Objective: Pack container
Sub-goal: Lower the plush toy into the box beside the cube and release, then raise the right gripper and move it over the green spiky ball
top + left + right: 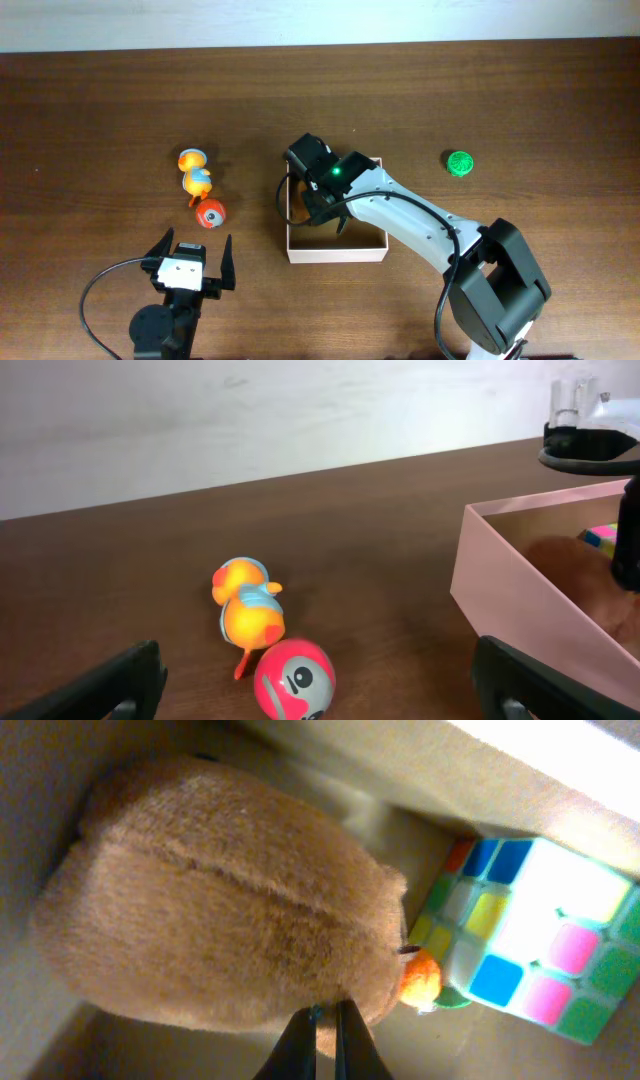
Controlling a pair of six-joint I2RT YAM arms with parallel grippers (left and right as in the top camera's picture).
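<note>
My right gripper rises slightly toward the puzzle cube (530, 935) next, which sits to its right in the wrist view. It will leave the plush behind, since the plush is in the container.
The container (335, 255) is a shallow square box with pink walls at the table's centre; it also shows in the left wrist view (520, 590). My right gripper (326, 1020) reaches down inside it, shut on the fur of a brown plush toy (220, 910) lying on the tan floor. A colourful puzzle cube (530, 935) sits beside the plush, in a corner. From overhead the right wrist (325, 180) hides the jaws. My left gripper (195, 248) is open and empty, raised near the front edge, left of the container.
An orange and blue duck toy (195, 175) (248, 610) and a red and grey ball (210, 213) (293, 678) lie left of the container, ahead of my left gripper. A green ball (460, 163) lies at the right of the table.
</note>
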